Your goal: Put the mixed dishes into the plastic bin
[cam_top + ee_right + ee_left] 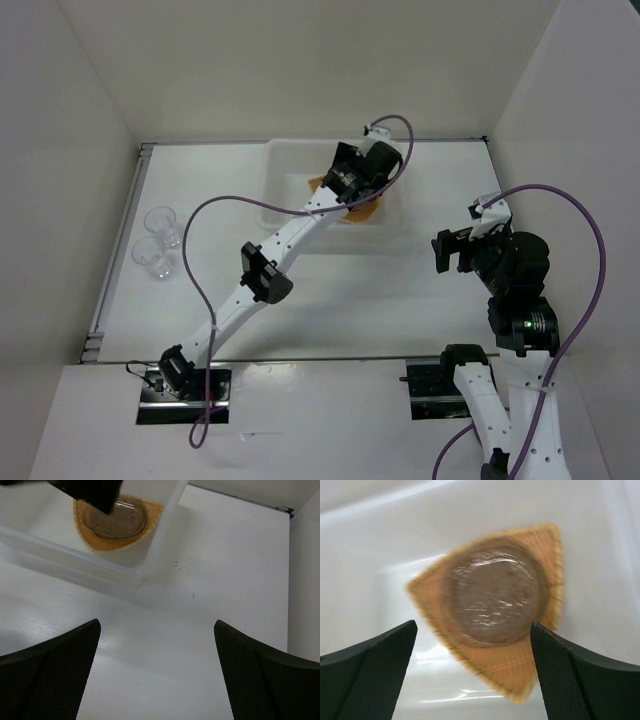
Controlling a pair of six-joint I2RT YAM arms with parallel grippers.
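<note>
Both cups are outside the bin [275,190]. My left gripper should next go up, then to the left in the top view, then down onto the farther cup's bin-side rim [174,219].
The orange woven tray [520,670] lies on the floor of the white plastic bin [275,190], with a smoky saucer [495,597] resting in it. My left gripper [474,625] hangs open just above them, holding nothing; from above it [348,185] covers most of the tray [366,213]. Two clear cups [160,220] [150,255] stand on the table at the far left. My right gripper [157,622] is open and empty over bare table right of the bin [75,560]; its view shows the tray [150,510] and the saucer [120,522].
White walls close off the table at the back and on both sides. A metal rail [115,260] runs along the left edge beside the cups. The left arm [265,270] stretches diagonally across the table to the bin. The right arm's cable [590,230] loops at the right.
</note>
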